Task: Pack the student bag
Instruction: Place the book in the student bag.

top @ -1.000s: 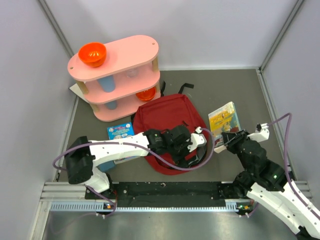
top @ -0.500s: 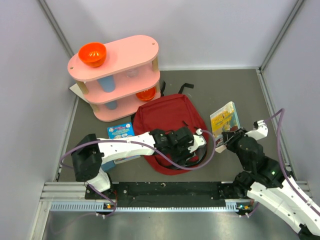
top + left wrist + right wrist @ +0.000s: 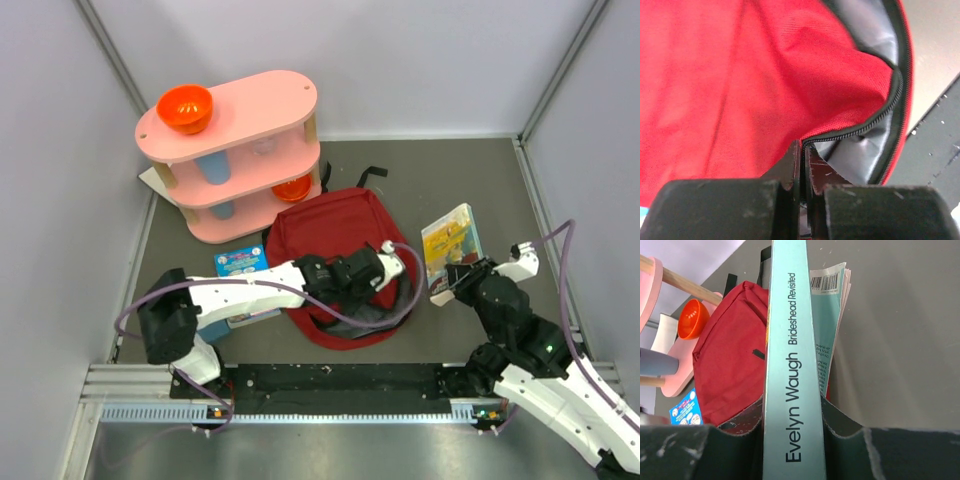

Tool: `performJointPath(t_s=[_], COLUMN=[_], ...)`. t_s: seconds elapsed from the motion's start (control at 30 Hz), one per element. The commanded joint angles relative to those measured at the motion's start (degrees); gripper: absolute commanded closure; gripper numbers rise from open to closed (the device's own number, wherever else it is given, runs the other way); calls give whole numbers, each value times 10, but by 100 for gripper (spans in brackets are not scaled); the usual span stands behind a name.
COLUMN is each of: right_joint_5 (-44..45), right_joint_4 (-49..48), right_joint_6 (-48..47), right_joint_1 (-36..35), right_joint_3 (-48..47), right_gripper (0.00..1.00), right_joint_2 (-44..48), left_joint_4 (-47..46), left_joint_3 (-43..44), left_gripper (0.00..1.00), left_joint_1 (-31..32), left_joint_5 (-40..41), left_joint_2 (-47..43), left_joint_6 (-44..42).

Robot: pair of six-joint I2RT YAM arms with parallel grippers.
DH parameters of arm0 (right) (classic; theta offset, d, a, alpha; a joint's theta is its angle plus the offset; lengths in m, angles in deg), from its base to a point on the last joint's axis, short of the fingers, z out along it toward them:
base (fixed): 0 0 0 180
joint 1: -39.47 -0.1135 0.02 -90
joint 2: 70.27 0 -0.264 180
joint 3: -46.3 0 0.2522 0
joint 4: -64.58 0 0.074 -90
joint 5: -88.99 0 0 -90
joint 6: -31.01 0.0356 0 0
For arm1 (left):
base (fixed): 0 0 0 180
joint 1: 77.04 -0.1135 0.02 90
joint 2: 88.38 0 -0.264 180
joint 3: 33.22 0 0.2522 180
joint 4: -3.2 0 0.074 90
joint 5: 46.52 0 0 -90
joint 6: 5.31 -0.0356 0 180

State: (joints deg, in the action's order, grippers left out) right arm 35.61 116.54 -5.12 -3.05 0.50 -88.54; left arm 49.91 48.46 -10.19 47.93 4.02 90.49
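The bag's zip is open, so my right gripper should next go left in the top view and down into the bag's grey-lined opening (image 3: 396, 303) to release the book.
The student bag (image 3: 335, 228), dark red, lies in the middle of the table with its near end open. In the left wrist view its red fabric (image 3: 740, 75) fills the frame and grey lining (image 3: 865, 30) shows behind the zip. My left gripper (image 3: 804, 150) is shut on the zip edge of the opening. From above, my left gripper (image 3: 385, 265) sits over the bag's near right part. My right gripper (image 3: 792, 415) is shut on a book with a pale teal spine (image 3: 790, 355), held right of the bag. From above, the book (image 3: 450, 243) shows a yellow cover in front of my right gripper (image 3: 452, 282).
A pink three-tier shelf (image 3: 240, 140) stands at the back left. It carries an orange bowl (image 3: 185, 108) on top, blue cups and a second orange bowl (image 3: 292, 187) below. A blue book (image 3: 242, 262) lies left of the bag. Grey walls close in on three sides.
My left gripper has closed on the bag's zip edge and pulled it up and back, so more grey lining shows. The right arm has barely moved with its book.
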Motion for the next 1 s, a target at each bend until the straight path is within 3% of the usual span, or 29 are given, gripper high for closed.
performJointPath(t_s=[0.0,0.2,0.5,0.77,0.97], right_joint_5=[26,-11,-146,-182,-265], right_joint_4=[-40,-22,-16,1,13], right_joint_6=[9,44,191,180,137], right_joint_1=[-4,-4,-5,-5,-5], right_joint_3=[-32,-25,44,34,6], right_gripper=[100,100,100,100,100], right_joint_2=[21,52,132,236,206], left_joint_4=[-19,-36,-100,-119,-129], left_joint_3=[25,91,136,112,114], left_gripper=[100,100,100,100,100], left_joint_1=[-57,-131,-134,-134,-133], left_joint_5=[97,105,86,51,28], left_joint_2=[-74,-143,-194,-191,-174], left_joint_6=[46,33,54,65,76])
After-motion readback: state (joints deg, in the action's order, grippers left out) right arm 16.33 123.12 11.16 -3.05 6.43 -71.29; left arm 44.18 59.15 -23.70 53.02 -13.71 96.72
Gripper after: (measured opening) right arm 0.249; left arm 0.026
